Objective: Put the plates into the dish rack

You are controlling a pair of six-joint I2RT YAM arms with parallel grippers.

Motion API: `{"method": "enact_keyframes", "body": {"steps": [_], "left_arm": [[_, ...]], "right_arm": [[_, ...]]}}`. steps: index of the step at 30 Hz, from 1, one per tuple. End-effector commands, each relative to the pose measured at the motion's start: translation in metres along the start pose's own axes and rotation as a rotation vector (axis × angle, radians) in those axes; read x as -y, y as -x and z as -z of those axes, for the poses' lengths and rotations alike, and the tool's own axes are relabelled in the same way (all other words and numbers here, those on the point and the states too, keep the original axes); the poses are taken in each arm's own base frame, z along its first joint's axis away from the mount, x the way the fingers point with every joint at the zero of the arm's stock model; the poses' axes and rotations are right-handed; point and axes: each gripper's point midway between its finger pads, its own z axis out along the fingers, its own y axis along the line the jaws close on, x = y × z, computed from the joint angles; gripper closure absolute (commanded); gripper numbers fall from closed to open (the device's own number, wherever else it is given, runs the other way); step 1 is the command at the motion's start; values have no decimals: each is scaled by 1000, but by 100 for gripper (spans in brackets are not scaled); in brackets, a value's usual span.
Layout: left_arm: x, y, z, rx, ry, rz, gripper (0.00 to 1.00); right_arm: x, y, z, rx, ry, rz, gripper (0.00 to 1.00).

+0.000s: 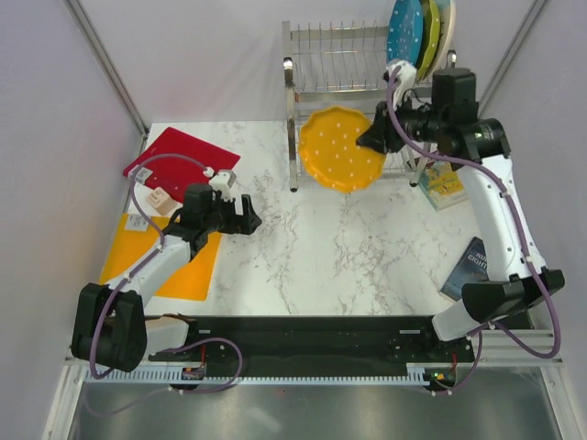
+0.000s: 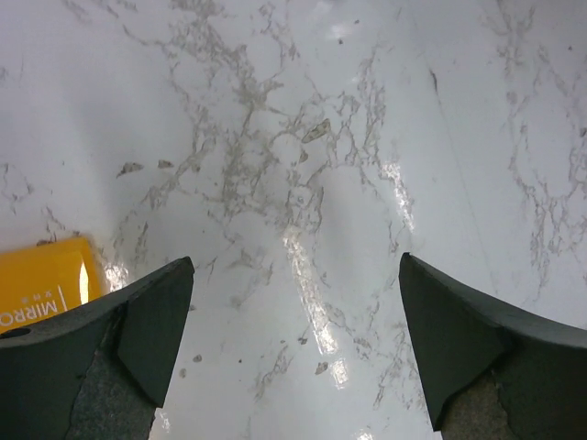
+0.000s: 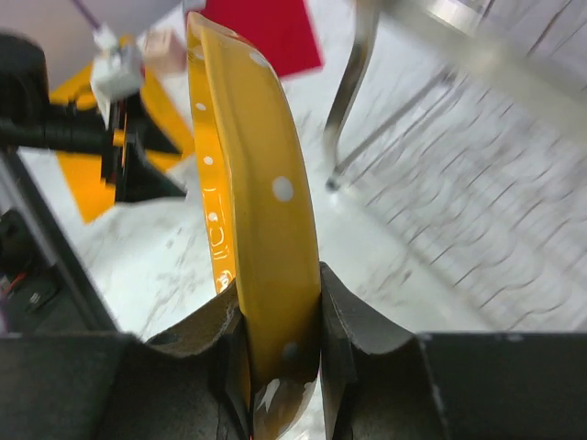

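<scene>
My right gripper is holding the orange plate and will next turn outward, carry it onto those slots and release it, because the empty upper level wires (image 1: 374, 50) beside the blue plate are free.
My right gripper (image 1: 376, 139) is shut on the rim of the orange plate with white dots (image 1: 341, 149) and holds it in the air in front of the steel dish rack (image 1: 335, 64). In the right wrist view the plate (image 3: 252, 183) stands edge-on between my fingers (image 3: 353, 321). The blue plate (image 1: 404, 29), the lime-green plate (image 1: 428, 37) and a cream plate (image 1: 447, 23) stand upright in the rack's upper tier at the right. My left gripper (image 1: 249, 221) is open and empty, low over the marble table (image 2: 303, 183).
A red square board (image 1: 183, 151) and a flat orange mat (image 1: 188, 266) lie at the left, under the left arm. A yellow booklet (image 1: 443, 183) and a dark book (image 1: 466, 266) lie at the right. The rack's legs (image 1: 292, 137) stand behind the held plate.
</scene>
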Motion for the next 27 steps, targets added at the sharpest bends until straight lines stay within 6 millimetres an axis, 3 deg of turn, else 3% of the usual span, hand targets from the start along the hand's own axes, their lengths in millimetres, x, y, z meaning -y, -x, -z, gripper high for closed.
{"method": "enact_keyframes", "body": {"steps": [1, 2, 4, 5, 7, 8, 10, 12, 13, 14, 15, 16, 18, 22, 27], "left_arm": [[-8, 3, 5, 47, 37, 52, 0], [-6, 4, 5, 47, 30, 56, 0], [-1, 9, 6, 56, 7, 72, 0], [1, 11, 6, 63, -2, 74, 0], [2, 7, 6, 59, -7, 96, 0], [3, 10, 6, 78, -16, 97, 0], [7, 7, 6, 71, -38, 112, 0], [11, 6, 8, 77, -53, 123, 0], [11, 3, 8, 74, -59, 125, 0], [13, 5, 9, 86, -67, 122, 0], [16, 4, 11, 91, -81, 122, 0], [16, 0, 11, 88, -86, 120, 0], [18, -1, 13, 96, -96, 112, 0], [24, -1, 18, 101, -134, 87, 0], [24, -2, 17, 112, -134, 73, 0]], "right_arm": [[-17, 130, 67, 380, -156, 210, 100], [-19, 163, 80, 506, -190, 254, 100], [-16, 196, 104, 659, -274, 236, 100], [-11, 223, 126, 800, -349, 208, 100], [-1, 241, 140, 909, -414, 174, 100], [8, 256, 160, 1017, -497, 154, 100], [16, 270, 161, 1074, -560, 150, 100], [37, 277, 170, 1096, -744, 163, 100], [41, 279, 157, 1080, -788, 177, 100], [43, 285, 161, 1112, -855, 206, 100], [58, 279, 169, 1083, -1007, 224, 100], [61, 281, 156, 1071, -1046, 227, 100], [74, 278, 164, 1066, -1178, 194, 100], [93, 277, 151, 1024, -1275, 192, 100], [100, 274, 140, 990, -1289, 215, 100]]}}
